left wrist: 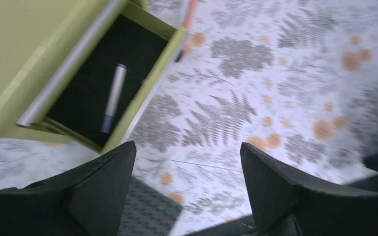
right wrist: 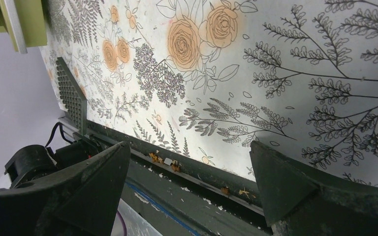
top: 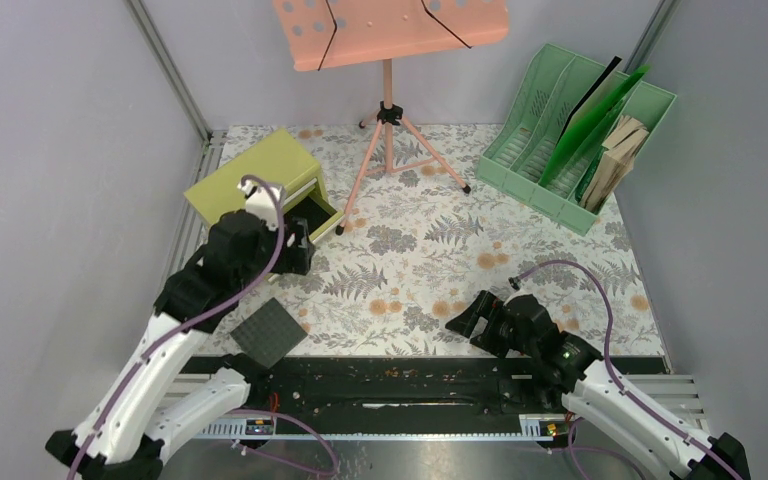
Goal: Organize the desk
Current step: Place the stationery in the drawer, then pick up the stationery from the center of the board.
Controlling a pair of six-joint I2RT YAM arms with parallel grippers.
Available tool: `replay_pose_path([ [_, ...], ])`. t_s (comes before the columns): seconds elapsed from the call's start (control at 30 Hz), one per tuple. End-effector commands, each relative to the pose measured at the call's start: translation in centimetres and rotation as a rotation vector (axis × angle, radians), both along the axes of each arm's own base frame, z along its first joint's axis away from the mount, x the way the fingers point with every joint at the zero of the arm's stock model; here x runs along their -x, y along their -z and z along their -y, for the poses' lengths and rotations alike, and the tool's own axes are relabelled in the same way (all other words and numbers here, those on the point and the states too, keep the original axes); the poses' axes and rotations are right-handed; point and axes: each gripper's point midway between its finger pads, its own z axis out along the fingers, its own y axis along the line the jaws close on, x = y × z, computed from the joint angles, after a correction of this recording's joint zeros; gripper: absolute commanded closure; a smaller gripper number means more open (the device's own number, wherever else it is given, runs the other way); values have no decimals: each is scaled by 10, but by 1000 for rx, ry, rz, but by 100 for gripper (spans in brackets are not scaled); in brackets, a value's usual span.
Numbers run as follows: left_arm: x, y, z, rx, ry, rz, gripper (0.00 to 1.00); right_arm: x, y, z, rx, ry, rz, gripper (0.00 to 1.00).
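My open right gripper swings, fingers turning down, onto the desk patch beneath its arm next and closes, as that patch lies to its right in the top view.
The desk (top: 430,250) is a whitish top printed with ferns and orange flowers. At its back left stands an olive-yellow drawer cabinet (top: 250,175) with its drawer (left wrist: 150,78) pulled open. A white marker with a blue cap (left wrist: 113,98) lies on the drawer's black floor. My left gripper (top: 298,245) hovers just in front of the drawer, and in the wrist view it (left wrist: 187,150) is open with nothing between the fingers. My right gripper (top: 468,318) hangs low over the desk's near edge, and its wrist view shows it (right wrist: 189,147) open and empty.
A dark grey dotted pad (top: 270,332) lies at the near left edge, under the left arm. A pink music stand (top: 388,110) rises at the back centre. A green file rack (top: 575,135) with folders and envelopes sits at the back right. A black rail (top: 410,375) runs along the front.
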Motion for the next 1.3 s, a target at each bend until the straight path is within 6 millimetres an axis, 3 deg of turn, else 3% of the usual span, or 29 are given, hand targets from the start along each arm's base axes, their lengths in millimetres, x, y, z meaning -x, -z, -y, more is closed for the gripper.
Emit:
replay_pose_path([
  [0.0,33,-5,44,304,163,-16,20,2,-7,2,25,0,-23,1],
  [0.13,57,-2,56,402,254,-26,17,0,-14,1,45,-14,-20,1],
  [0.37,78,11,79,643,284,-130,1,-11,-41,4,162,-56,1,1],
  [0.53,91,34,102,833,293,-303,1,-20,-60,4,285,-120,-19,1],
  [0.7,101,64,111,889,278,-462,1,-31,-76,7,426,-181,-59,1],
  [0.97,110,78,107,826,284,-511,1,-45,-76,48,686,-116,-168,1],
  [1.27,109,96,105,780,247,-556,1,-45,-62,107,687,78,-249,1],
])
